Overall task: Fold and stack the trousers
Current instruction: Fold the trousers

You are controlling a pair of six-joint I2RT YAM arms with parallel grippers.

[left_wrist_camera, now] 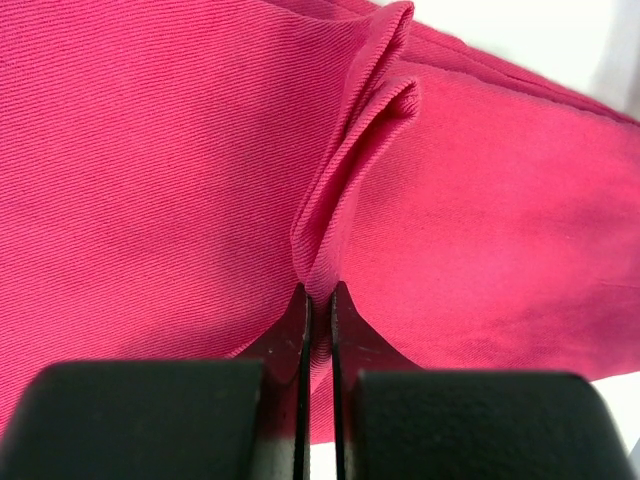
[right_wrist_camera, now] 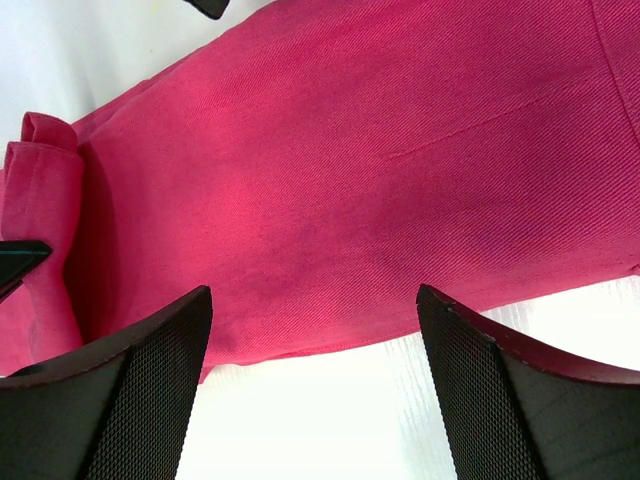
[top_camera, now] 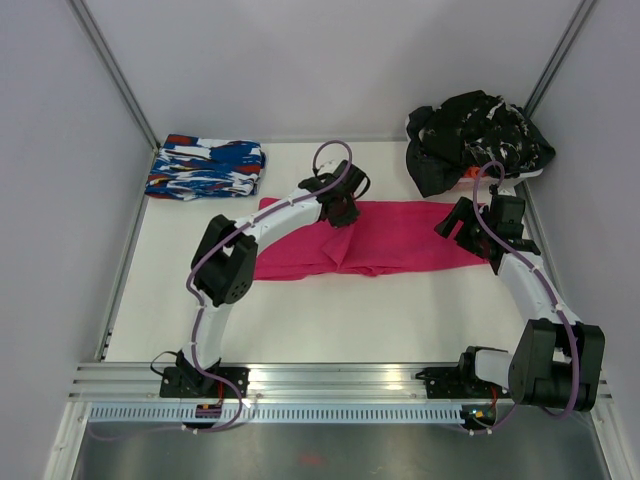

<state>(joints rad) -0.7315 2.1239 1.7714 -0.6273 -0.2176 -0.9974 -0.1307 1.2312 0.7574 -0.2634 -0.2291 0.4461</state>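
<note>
The trousers' folded-over end still stands bunched, so my left gripper should pull it to the right in the top view over the flat cloth (top_camera: pixel 379 232) next, then let it go.
The magenta-pink trousers (top_camera: pixel 390 240) lie stretched left to right across the middle of the white table, folded lengthwise. My left gripper (top_camera: pixel 343 212) is over their middle, about midway between the far and near edges, and is shut on a raised pleat of the cloth (left_wrist_camera: pixel 340 200). My right gripper (top_camera: pixel 462 222) is open and empty at the trousers' right end. In the right wrist view its fingers (right_wrist_camera: pixel 140 380) stand wide apart over the cloth's near edge (right_wrist_camera: pixel 340 200), with bare table between them.
A folded blue, white and red patterned garment (top_camera: pixel 205 168) lies at the back left. A heap of black clothes with white flecks (top_camera: pixel 475 140) sits at the back right. Grey walls close in the table (top_camera: pixel 330 320) on three sides.
</note>
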